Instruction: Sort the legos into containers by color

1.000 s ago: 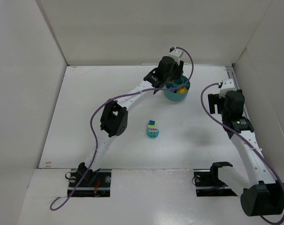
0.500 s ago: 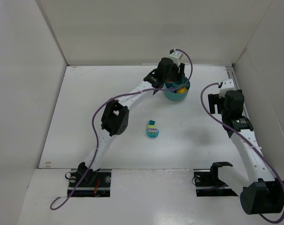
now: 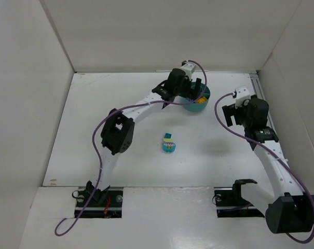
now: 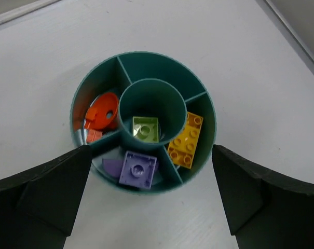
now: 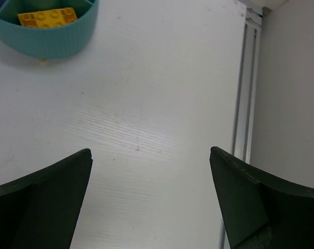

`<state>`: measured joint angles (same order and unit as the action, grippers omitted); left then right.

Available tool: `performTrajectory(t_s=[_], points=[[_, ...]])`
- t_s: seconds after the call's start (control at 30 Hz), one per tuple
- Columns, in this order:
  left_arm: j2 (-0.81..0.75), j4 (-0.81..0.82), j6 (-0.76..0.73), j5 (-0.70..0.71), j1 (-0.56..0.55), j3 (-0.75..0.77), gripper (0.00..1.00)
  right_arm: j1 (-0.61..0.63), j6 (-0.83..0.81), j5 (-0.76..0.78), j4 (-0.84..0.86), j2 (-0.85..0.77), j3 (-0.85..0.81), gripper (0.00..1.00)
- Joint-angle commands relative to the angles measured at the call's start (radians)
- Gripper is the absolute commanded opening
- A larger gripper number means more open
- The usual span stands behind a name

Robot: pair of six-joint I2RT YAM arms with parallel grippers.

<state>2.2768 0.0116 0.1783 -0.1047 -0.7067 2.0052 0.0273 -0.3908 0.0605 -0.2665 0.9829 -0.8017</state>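
The round teal bit (image 3: 170, 147) lies loose below and to the left in the top view, so the robot should next swing its right gripper back that way and down around it.
The round teal tub (image 4: 146, 59) stands at the back of the table, and also shows in the top view (image 3: 197, 105). In its wedges lie an orange-red piece (image 4: 102, 116), a purple brick (image 4: 138, 169) and a yellow brick (image 4: 186, 141). A light green brick (image 4: 145, 128) sits in the centre ring. My left gripper (image 4: 150, 150) hovers open above the tub (image 3: 190, 93), holding nothing. A small teal brick (image 3: 168, 137) and a round teal bit (image 3: 170, 147) lie loose mid-table. My right gripper (image 5: 150, 151) is open and empty over bare table, right of the tub (image 5: 48, 44).
White walls enclose the table on the left, back and right. A metal rail (image 5: 247, 78) runs along the right edge, close to my right arm (image 3: 260, 135). The left arm (image 3: 118, 135) arches over the left half of the table.
My left jaws have opened wide over the tub and the left wrist has shifted slightly left. The right wrist has moved a little left toward the tub.
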Motion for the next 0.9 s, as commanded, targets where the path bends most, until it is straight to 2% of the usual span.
performTrajectory(t_s=[0.0,0.07,0.1,0.13,0.2,0.23,0.3,0.33,0.37,0.43,0.47,0.57,0.7,0.87], points=[[-0.304,0.057,0.032,-0.006,0.032,-0.176,1.00,0.012,-0.062,-0.174,0.085,0.011,0.002,1.00],[-0.403,0.092,0.084,0.003,0.062,-0.308,1.00,0.040,-0.076,-0.198,0.085,0.049,-0.007,1.00],[-0.509,0.105,0.105,0.016,0.073,-0.377,1.00,0.081,-0.085,-0.199,0.085,0.068,-0.007,1.00],[-0.563,0.105,0.127,0.040,0.091,-0.517,1.00,0.107,-0.095,-0.199,0.075,0.107,-0.030,1.00],[-0.713,0.116,0.183,0.129,0.101,-0.650,1.00,0.167,-0.095,-0.168,0.055,0.152,-0.050,1.00],[-0.762,0.104,0.205,0.164,0.111,-0.769,1.00,0.237,-0.095,-0.156,0.043,0.198,-0.069,1.00],[-0.851,0.074,0.234,0.244,0.122,-0.880,1.00,0.311,-0.076,-0.145,0.042,0.244,-0.079,1.00],[-0.935,0.064,0.272,0.264,0.122,-0.928,1.00,0.388,-0.060,-0.145,0.042,0.269,-0.094,1.00],[-0.977,0.051,0.291,0.278,0.122,-1.015,1.00,0.429,-0.010,-0.145,0.042,0.316,-0.105,1.00],[-1.054,0.024,0.337,0.316,0.131,-1.091,1.00,0.508,0.071,-0.127,0.052,0.359,-0.114,1.00],[-1.126,0.011,0.372,0.316,0.131,-1.161,1.00,0.589,0.145,-0.114,0.076,0.381,-0.114,1.00],[-1.242,0.001,0.394,0.326,0.141,-1.243,1.00,0.742,0.252,-0.052,0.107,0.468,-0.146,1.00],[-1.335,-0.054,0.406,0.316,0.141,-1.310,1.00,0.859,0.520,0.102,0.116,0.572,-0.200,1.00],[-1.410,-0.067,0.415,0.294,0.141,-1.339,1.00,0.901,0.717,0.303,0.105,0.640,-0.211,1.00]])
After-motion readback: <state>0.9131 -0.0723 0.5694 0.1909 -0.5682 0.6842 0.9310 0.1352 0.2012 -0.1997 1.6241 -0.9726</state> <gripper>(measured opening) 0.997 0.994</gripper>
